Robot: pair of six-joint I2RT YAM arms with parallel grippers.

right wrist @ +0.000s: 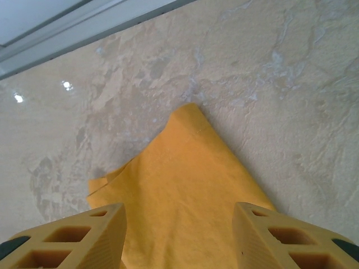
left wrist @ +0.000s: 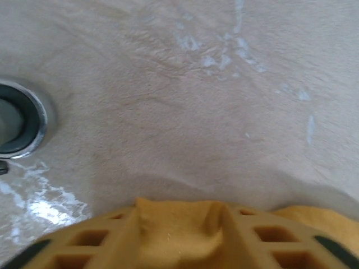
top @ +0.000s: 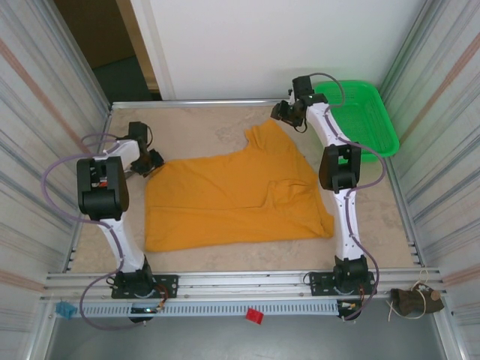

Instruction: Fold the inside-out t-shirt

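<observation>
The right gripper's open fingers are still above flat cloth, so the gripper will next go down onto the pointed tip of the sleeve and close.
The inside-out t-shirt, mustard orange-yellow, lies spread flat across the middle of the table, with one corner pointing toward the far right. My left gripper sits low at the shirt's left far corner. In the left wrist view a bunched fold of the t-shirt fills the space between the fingers, so the left gripper is shut on it. My right gripper hovers over the shirt's far corner. Its fingers stand partly open, with nothing between them but flat cloth below.
A green plastic basket stands at the back right corner, close to the right arm. A round metal fitting sits in the table surface left of my left gripper. Metal rails run along the near edge, and ribbed walls close both sides.
</observation>
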